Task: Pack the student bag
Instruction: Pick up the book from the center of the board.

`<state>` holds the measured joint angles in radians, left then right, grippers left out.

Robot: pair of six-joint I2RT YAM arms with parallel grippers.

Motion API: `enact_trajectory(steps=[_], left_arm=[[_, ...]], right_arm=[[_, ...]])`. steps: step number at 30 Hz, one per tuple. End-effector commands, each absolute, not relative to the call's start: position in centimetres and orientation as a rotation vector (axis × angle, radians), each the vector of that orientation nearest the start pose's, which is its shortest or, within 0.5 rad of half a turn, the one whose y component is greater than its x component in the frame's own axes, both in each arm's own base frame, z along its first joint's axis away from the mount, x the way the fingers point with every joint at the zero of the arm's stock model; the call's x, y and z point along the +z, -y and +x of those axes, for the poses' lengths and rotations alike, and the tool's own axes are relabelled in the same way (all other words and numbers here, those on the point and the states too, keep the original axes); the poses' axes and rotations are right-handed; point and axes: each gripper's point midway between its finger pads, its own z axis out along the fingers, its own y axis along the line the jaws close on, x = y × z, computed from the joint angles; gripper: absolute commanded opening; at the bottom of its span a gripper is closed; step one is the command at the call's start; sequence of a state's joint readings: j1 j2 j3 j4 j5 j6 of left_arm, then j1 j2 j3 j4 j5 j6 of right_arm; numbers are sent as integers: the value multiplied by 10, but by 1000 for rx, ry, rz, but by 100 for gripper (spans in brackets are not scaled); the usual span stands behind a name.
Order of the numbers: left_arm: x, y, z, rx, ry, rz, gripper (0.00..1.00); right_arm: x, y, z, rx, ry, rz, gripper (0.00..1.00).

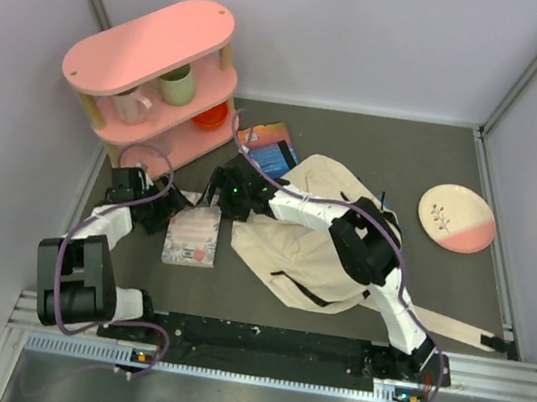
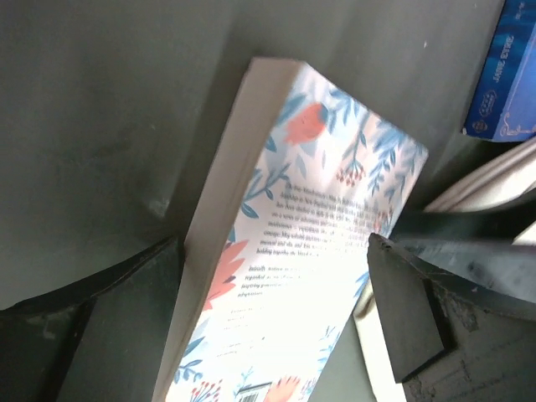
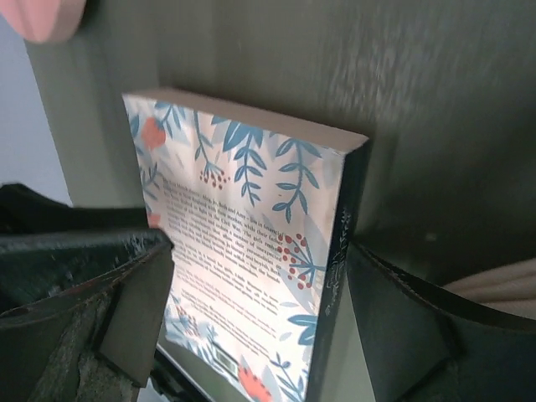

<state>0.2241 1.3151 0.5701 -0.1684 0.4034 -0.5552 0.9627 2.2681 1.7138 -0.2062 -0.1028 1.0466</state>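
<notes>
The left gripper closes its open fingers onto the paperback's pale page edge next. The edge runs between them, and one fingertip already stands beside it.
The student bag, a cream canvas backpack with black trim, lies flat in the middle of the table under my right arm. A floral paperback lies back cover up just left of it. My left gripper is at the book's left edge. It stands open, with the page edge beside one finger and the other finger over the far edge of the book. My right gripper is at the book's top right corner, also open. Its fingers straddle the book near the dark spine.
A blue book lies by the bag's top left corner. A pink two-tier shelf with cups and an orange bowl stands at the back left. A pink-and-white plate sits at the right. A bag strap trails towards the front right rail.
</notes>
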Motion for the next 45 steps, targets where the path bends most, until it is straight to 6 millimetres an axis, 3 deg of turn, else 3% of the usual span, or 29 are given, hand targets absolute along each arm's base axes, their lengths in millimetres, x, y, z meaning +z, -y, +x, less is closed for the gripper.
enact_trajectory(steps=[1,7,10,16,25,30,41,43,45], left_arm=[[56,44,288,-784,-2355,-802,93],[59,26,278,-608,-2344,-800,91],[62,22,273,-567,-2344,-778,88],[57,32,267,-631,-2368,-718,81],[50,43,262,-702,-2419,-609,73],[62,53,265,-782,-2395,-527,58],[90,64,274,-883,-2289,-458,43],[94,69,274,-924,-2277,-443,32],[98,69,275,-929,-2264,-442,32]], right_arm=[[99,-541,323,1168,-2455,-62,83],[102,-526,336,1171,-2458,-118,83],[100,-523,326,1178,-2483,-180,82],[85,-507,316,1124,-2537,-169,82],[78,-515,303,1173,-2567,-218,82],[80,-518,301,1196,-2565,-223,81],[77,-519,297,1219,-2581,-220,80],[76,-519,296,1221,-2585,-222,80],[75,-520,294,1222,-2587,-225,80]])
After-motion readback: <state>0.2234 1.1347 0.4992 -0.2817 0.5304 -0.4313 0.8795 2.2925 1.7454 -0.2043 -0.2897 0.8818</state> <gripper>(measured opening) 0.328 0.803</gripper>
